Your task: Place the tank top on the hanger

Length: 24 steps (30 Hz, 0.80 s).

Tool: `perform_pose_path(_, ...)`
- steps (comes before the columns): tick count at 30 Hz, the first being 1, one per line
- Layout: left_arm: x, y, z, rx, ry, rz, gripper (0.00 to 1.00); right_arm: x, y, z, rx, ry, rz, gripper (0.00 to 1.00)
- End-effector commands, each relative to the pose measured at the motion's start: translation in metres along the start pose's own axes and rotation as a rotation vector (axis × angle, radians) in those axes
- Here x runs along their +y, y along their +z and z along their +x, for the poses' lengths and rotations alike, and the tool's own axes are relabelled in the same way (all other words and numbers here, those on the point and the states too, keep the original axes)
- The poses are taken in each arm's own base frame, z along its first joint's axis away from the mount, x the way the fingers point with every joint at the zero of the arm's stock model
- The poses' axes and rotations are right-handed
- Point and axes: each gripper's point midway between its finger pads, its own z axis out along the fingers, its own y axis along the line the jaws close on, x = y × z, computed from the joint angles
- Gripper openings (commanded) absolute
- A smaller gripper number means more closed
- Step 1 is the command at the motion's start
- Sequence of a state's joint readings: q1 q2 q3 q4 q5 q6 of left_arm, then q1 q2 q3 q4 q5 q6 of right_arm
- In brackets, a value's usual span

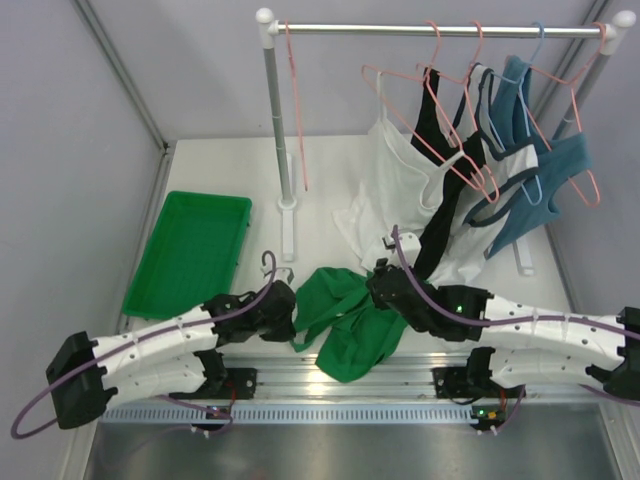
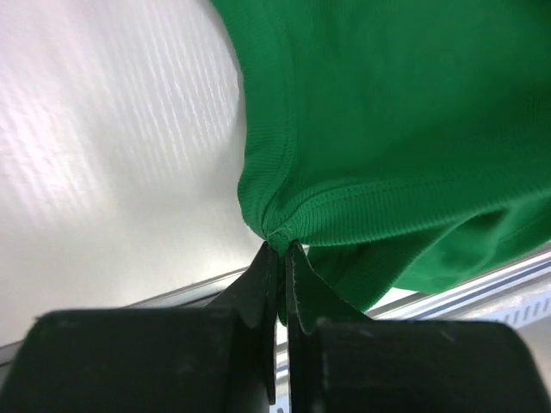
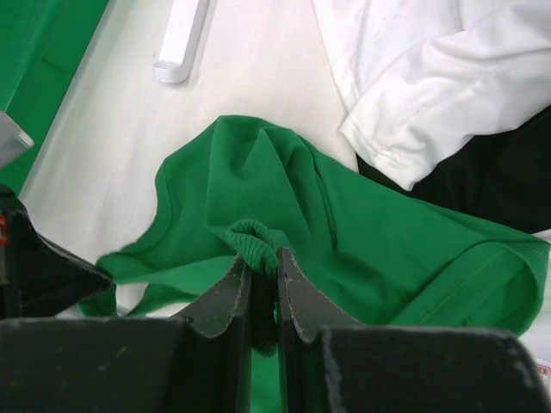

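The bunched top will next be lifted up by my right gripper to spread it. Then the top will be lowered to the table's near edge, below and back from the gripper, and released.
The bright green tank top (image 1: pixel 350 325) lies bunched on the table between my two grippers. My left gripper (image 1: pixel 290 318) is shut on its hem edge; in the left wrist view (image 2: pixel 281 249) the fabric (image 2: pixel 387 129) spreads away from the pinched hem. My right gripper (image 1: pixel 378 292) is shut on a ribbed strap; in the right wrist view (image 3: pixel 263 258) the strap loops over the fingertips and the rest of the top (image 3: pixel 362 232) lies beyond. An empty salmon-pink hanger (image 1: pixel 296 110) hangs at the left end of the rail, far from both grippers.
A green plastic tray (image 1: pixel 190 250) sits at the left. The rack post (image 1: pixel 273 120) and its foot (image 3: pixel 181 39) stand behind the top. White (image 1: pixel 395 190), black (image 1: pixel 445 190) and teal (image 1: pixel 540 185) garments hang on pink hangers and a blue hanger (image 1: pixel 537 40) at the right.
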<state>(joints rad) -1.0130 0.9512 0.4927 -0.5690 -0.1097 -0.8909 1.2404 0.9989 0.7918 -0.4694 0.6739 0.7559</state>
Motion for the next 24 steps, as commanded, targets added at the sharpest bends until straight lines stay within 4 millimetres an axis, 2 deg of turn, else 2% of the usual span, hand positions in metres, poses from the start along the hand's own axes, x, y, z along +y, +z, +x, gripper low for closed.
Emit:
perform_pose_path(1,-0.021,-0.047,-0.058,-0.187,0.030,-0.004,0.00,0.017,-0.017,-0.047,-0.080,0.027,-0.044,0.00)
perform_pose_path(2,-0.025,-0.059,-0.071,-0.227,0.039,-0.011,0.00,0.024,-0.025,-0.067,-0.109,0.022,-0.064,0.00)
perform_pose_path(3,-0.034,-0.087,-0.091,-0.275,0.039,-0.007,0.00,0.027,-0.030,-0.077,-0.125,0.017,-0.069,0.00)
perform_pose_path(4,-0.032,-0.103,-0.110,-0.348,0.053,-0.047,0.00,0.028,-0.034,-0.086,-0.137,0.004,-0.069,0.00)
perform_pose_path(5,-0.036,-0.118,-0.124,-0.396,0.059,-0.049,0.00,0.034,-0.045,-0.110,-0.175,-0.005,-0.093,0.00)
perform_pose_path(6,-0.048,-0.150,-0.145,-0.462,0.057,-0.020,0.00,0.037,-0.050,-0.122,-0.195,-0.012,-0.094,0.00)
perform_pose_path(7,-0.049,-0.165,-0.160,-0.514,0.084,-0.049,0.00,0.038,-0.054,-0.133,-0.208,-0.021,-0.094,0.00)
perform_pose_path(8,-0.052,-0.179,-0.171,-0.540,0.098,-0.056,0.00,0.045,-0.067,-0.158,-0.250,-0.020,-0.121,0.00)
perform_pose_path(9,-0.062,-0.215,-0.190,-0.604,0.110,-0.034,0.00,0.048,-0.068,-0.168,-0.259,-0.031,-0.119,0.00)
perform_pose_path(10,-0.068,-0.222,-0.201,-0.618,0.125,-0.054,0.00,0.050,-0.072,-0.178,-0.272,-0.037,-0.120,0.00)
perform_pose_path(11,-0.071,-0.236,-0.212,-0.655,0.131,-0.058,0.00,0.055,-0.085,-0.201,-0.311,-0.038,-0.137,0.00)
perform_pose_path(12,-0.081,-0.265,-0.227,-0.716,0.142,-0.024,0.00,0.058,-0.084,-0.209,-0.317,-0.051,-0.131,0.00)
perform_pose_path(13,-0.086,-0.270,-0.235,-0.729,0.154,-0.033,0.00,0.059,-0.088,-0.219,-0.333,-0.056,-0.129,0.00)
perform_pose_path(14,-0.090,-0.295,-0.248,-0.789,0.137,-0.019,0.00,0.060,-0.100,-0.240,-0.370,-0.055,-0.138,0.00)
perform_pose_path(15,-0.092,-0.306,-0.254,-0.812,0.160,-0.024,0.00,0.061,-0.099,-0.248,-0.380,-0.062,-0.129,0.00)
perform_pose_path(16,-0.096,-0.308,-0.260,-0.818,0.173,-0.039,0.00,0.062,-0.112,-0.269,-0.421,-0.054,-0.143,0.00)
perform_pose_path(17,-0.099,-0.318,-0.266,-0.839,0.173,-0.036,0.00,0.063,-0.117,-0.278,-0.436,-0.054,-0.146,0.00)
perform_pose_path(18,-0.102,-0.342,-0.274,-0.891,0.170,-0.012,0.00,0.063,-0.114,-0.284,-0.439,-0.066,-0.135,0.00)
perform_pose_path(19,-0.107,-0.346,-0.279,-0.899,0.177,-0.013,0.00,0.062,-0.127,-0.302,-0.473,-0.059,-0.143,0.00)
perform_pose_path(20,-0.109,-0.365,-0.284,-0.935,0.165,0.013,0.00,0.062,-0.131,-0.309,-0.484,-0.061,-0.149,0.00)
perform_pose_path(21,-0.109,-0.372,-0.287,-0.950,0.172,0.012,0.00,0.063,-0.128,-0.312,-0.477,-0.075,-0.137,0.00)
perform_pose_path(22,-0.111,-0.373,-0.289,-0.949,0.179,0.008,0.00,0.062,-0.139,-0.325,-0.503,-0.066,-0.148,0.00)
perform_pose_path(24,-0.111,-0.383,-0.291,-0.965,0.179,0.014,0.00,0.063,-0.138,-0.328,-0.501,-0.076,-0.146,0.00)
